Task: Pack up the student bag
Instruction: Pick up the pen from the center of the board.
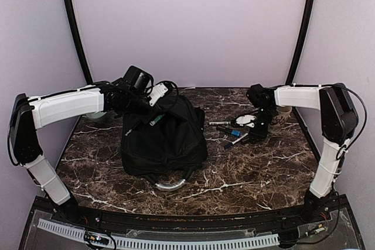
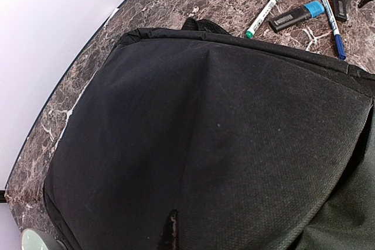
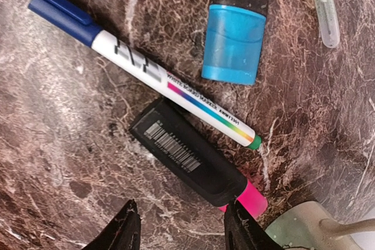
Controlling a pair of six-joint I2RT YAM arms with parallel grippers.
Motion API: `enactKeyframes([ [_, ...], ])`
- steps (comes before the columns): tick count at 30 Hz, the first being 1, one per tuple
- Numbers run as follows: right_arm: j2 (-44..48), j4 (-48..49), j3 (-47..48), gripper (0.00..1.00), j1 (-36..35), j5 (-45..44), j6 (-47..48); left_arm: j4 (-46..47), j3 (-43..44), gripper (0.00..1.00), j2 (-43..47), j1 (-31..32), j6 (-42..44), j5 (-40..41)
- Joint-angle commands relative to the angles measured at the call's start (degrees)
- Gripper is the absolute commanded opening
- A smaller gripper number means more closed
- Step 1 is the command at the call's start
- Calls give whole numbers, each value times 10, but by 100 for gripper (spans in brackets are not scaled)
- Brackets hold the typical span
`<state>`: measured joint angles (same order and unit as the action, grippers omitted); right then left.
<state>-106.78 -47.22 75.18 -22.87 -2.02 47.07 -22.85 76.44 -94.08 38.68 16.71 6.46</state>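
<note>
Next, my right gripper lowers until its open fingers straddle the black highlighter's body [image 3: 214,175] beside the cap, then closes. The highlighter's pink end with the cap lies by the fingers.
The student bag [image 1: 164,144], a big black fabric backpack, lies left of the table's middle with its pale grey loop handle [image 1: 170,184] toward the front. My left gripper [image 1: 154,117] is at the bag's back top edge, shut on a tented fold of its fabric. In the left wrist view black cloth [image 2: 193,144] fills most of the frame and only one fingertip [image 2: 169,229] shows. My right gripper [image 3: 183,232] hangs open just over a black highlighter with a pink cap [image 3: 196,156], not touching it. In the top view the right gripper [image 1: 256,134] is over the pens.
Right of the bag lie a blue-capped whiteboard marker [image 3: 146,71], a blue-capped highlighter [image 3: 234,33] and a green-ended marker [image 3: 322,4]. A pale green cup [image 3: 299,226] stands close by the right fingers. Another pale cup [image 1: 96,114] is at the back left.
</note>
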Motion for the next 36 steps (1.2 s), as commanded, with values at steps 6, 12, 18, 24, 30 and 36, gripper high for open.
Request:
enactKeyframes([
  [6,-18,35,-9,50,-1,-14,9,7,19,0,8,-10,-12,7],
  [12,-35,43,-6,50,-1,-27,0,7,19,0,7,-10,-12,6],
  [18,-38,14,-4,46,-1,-20,0,6,19,0,7,-10,-11,6],
  [24,-37,-32,-3,36,-2,0,-22,5,20,0,6,-10,-11,4],
  [30,-30,-36,-24,39,-5,2,-47,4,21,0,3,-10,-12,1],
  [36,-31,-19,-32,42,-11,-4,-68,4,21,0,0,-10,-14,-2],
])
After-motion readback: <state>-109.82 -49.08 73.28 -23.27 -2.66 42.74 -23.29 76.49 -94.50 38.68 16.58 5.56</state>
